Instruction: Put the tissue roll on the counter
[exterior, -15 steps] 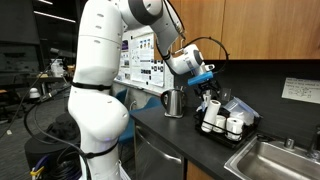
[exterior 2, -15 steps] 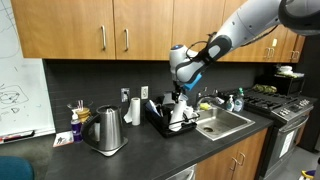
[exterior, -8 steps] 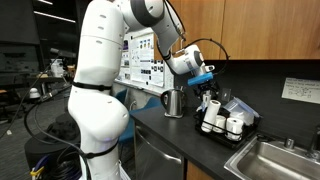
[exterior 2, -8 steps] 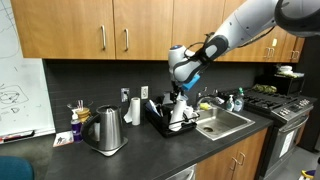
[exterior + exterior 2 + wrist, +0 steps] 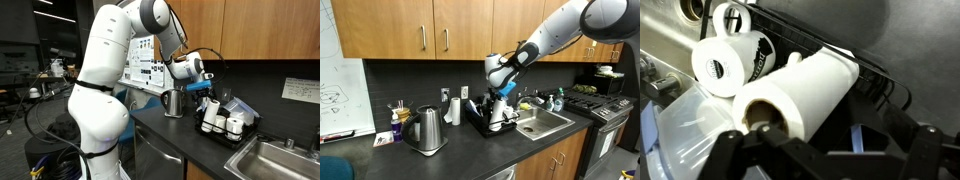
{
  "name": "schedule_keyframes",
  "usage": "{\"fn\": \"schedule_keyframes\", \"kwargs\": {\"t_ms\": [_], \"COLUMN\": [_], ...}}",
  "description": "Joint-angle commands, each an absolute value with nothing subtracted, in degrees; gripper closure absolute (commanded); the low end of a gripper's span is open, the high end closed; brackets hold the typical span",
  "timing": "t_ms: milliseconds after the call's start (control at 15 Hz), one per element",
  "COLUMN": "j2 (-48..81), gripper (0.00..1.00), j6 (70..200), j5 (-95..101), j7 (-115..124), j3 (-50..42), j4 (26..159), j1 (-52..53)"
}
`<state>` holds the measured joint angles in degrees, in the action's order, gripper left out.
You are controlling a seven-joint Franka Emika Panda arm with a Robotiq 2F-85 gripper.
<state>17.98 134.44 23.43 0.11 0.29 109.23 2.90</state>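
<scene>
My gripper goes left in the wrist view next and brings its spread fingers over the tissue roll's open end (image 5: 212,103) (image 5: 768,113), since that end sits nearer one finger.
The tissue roll (image 5: 805,90) is a white paper cylinder with a cardboard core. It stands in the black tray (image 5: 883,82) next to white dark-banded mugs (image 5: 728,60). It shows directly under my gripper in both exterior views (image 5: 211,105) (image 5: 497,112). My gripper (image 5: 825,142) is open, its fingers spread wide at the roll's near end, with no grip on it. It hangs just above the tray in both exterior views (image 5: 206,91) (image 5: 500,95). The dark counter (image 5: 160,130) (image 5: 470,152) runs along the wall.
A steel kettle (image 5: 425,130) and a white cylinder (image 5: 454,111) stand on the counter beside the tray. A steel jug (image 5: 174,102) stands close to the tray. The sink (image 5: 275,160) (image 5: 545,122) lies on the tray's other side. Wooden cabinets hang above.
My gripper has come down a little toward the roll in the tray. The roll and mugs have not moved.
</scene>
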Motion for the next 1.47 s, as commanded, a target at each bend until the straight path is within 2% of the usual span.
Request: {"fn": "schedule_keyframes", "kwargs": {"t_ms": [0, 133, 200, 267, 400, 667, 867, 933, 1133, 1400], "j2": [21.5, 22.7, 23.3, 23.8, 23.8, 22.5, 21.3, 20.8, 18.5, 13.2], "gripper": [0.0, 0.0, 0.25, 0.27, 0.39, 0.72, 0.78, 0.85, 0.92, 0.94], "j6": [132.7, 132.3, 132.0, 131.9, 131.6, 130.5, 130.7, 130.8, 130.6, 129.9], "j5": [22.9, 22.5, 22.2, 22.2, 22.3, 23.2, 23.8, 24.0, 24.3, 26.3], "j7": [-1.1, -1.5, -1.7, -1.6, -1.6, -1.0, -0.4, -0.3, 0.0, 1.7], "j3": [-0.8, -1.1, -1.2, -1.2, -1.4, -2.1, -2.3, -2.4, -2.5, -2.6], "j4": [104.6, 103.1, 102.4, 101.8, 101.3, 100.6, 101.4, 101.8, 103.7, 107.5], "j1": [3.0, 2.9, 2.9, 3.0, 2.9, 3.0, 3.4, 3.4, 3.6, 4.2]}}
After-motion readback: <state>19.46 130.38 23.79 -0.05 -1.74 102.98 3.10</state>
